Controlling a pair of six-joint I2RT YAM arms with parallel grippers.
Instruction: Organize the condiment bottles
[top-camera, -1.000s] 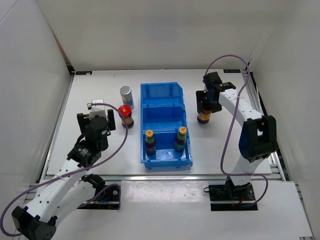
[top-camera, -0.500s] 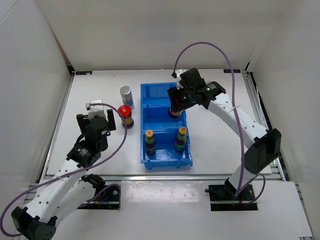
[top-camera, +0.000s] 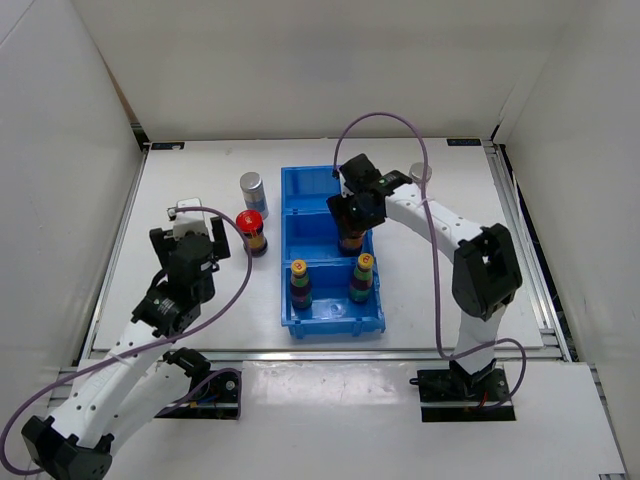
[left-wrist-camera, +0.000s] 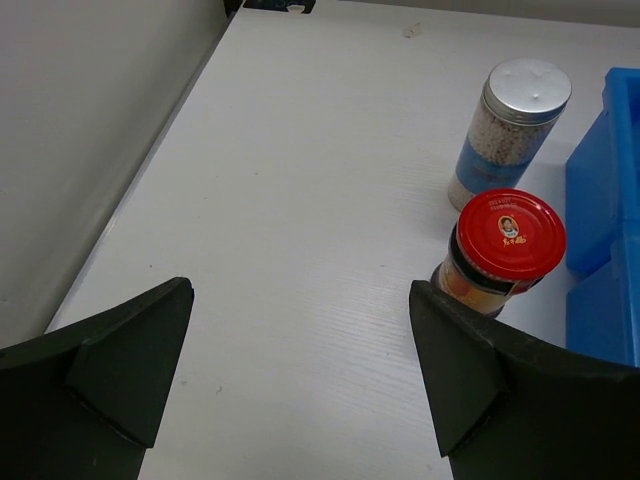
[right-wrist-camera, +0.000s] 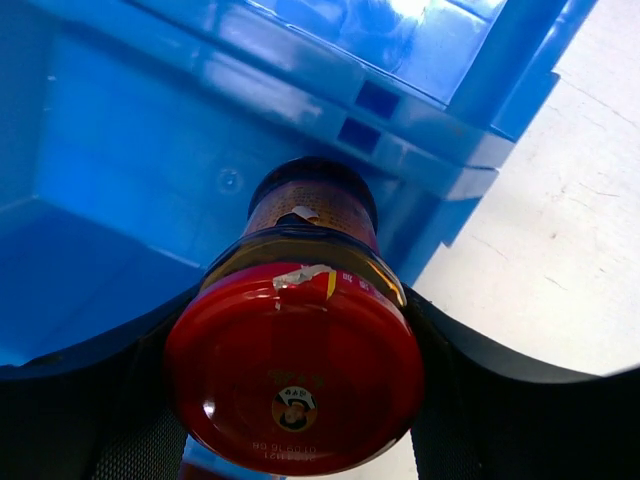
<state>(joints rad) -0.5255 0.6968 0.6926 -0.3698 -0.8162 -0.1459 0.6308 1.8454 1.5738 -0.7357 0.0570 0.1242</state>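
The red cap of the bottle beside the bin is outside my fingers. My left gripper will move down and to the right in the top view next, around the cap.
My right gripper (top-camera: 352, 213) is shut on a red-capped dark brown bottle (right-wrist-camera: 295, 370) and holds it upright over the middle compartment of the blue bin (top-camera: 318, 232), near its right wall. Two yellow-capped bottles (top-camera: 299, 283) (top-camera: 362, 277) stand in the near compartment. Left of the bin stand a silver-capped bottle (left-wrist-camera: 510, 130) and a second red-capped bottle (left-wrist-camera: 500, 250). My left gripper (left-wrist-camera: 300, 295) is open just short of them, the red-capped one by its right fingertip. Another silver cap (top-camera: 420, 173) shows behind my right arm.
The bin's far compartment (top-camera: 322, 187) holds nothing. White walls close in the table on the left, back and right. The right arm's purple cable (top-camera: 385, 120) loops above the bin. Bare tabletop (left-wrist-camera: 300, 180) lies ahead of my left gripper.
My right arm has swung left from the table right of the bin, carrying the red-capped bottle over the middle compartment. A silver cap at the back right became visible. The left arm barely moved.
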